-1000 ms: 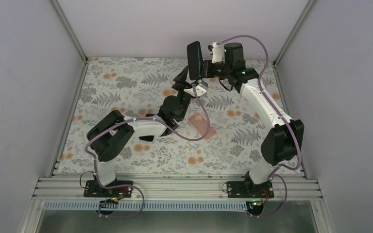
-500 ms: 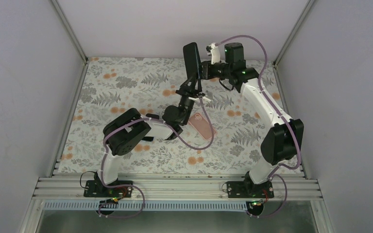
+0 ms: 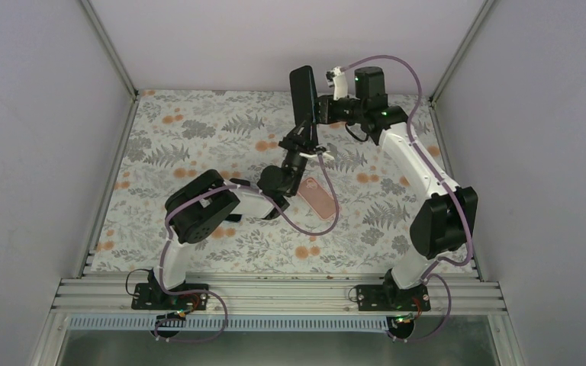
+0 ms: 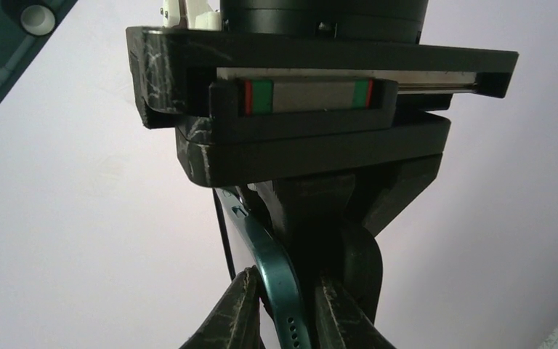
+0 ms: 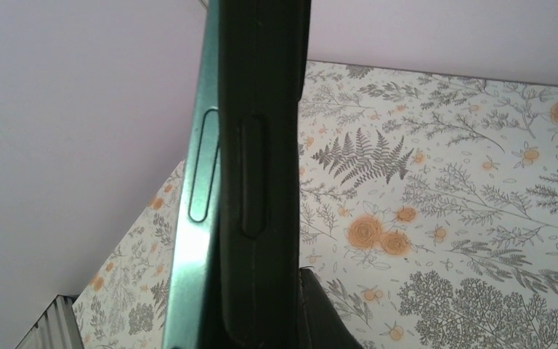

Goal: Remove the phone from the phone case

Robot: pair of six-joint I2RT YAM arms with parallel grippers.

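The floral table cover is open below and back, beside the pink phone case, so my right gripper should draw back, lower the black case and release.
Above the back of the table my right gripper [image 3: 322, 110] holds the phone case [image 3: 303, 91] upright, shut on it. In the right wrist view the black case [image 5: 261, 182] sits beside the teal phone [image 5: 192, 240], whose edge stands out of the case on the left. One right finger [image 5: 327, 313] presses the case's back. My left gripper [image 3: 305, 136] reaches up from below. In the left wrist view its fingers [image 4: 288, 280] are shut on the lower edge of the teal phone [image 4: 265, 236].
A pink phone case [image 3: 317, 197] lies flat on the floral table cover [image 3: 198, 130] just right of the left forearm. Grey walls close in the left, right and back sides. A metal rail [image 3: 275, 293] runs along the near edge.
My left gripper moved to the phone's lower end and closed on it. The right gripper stayed almost still and kept its grip.
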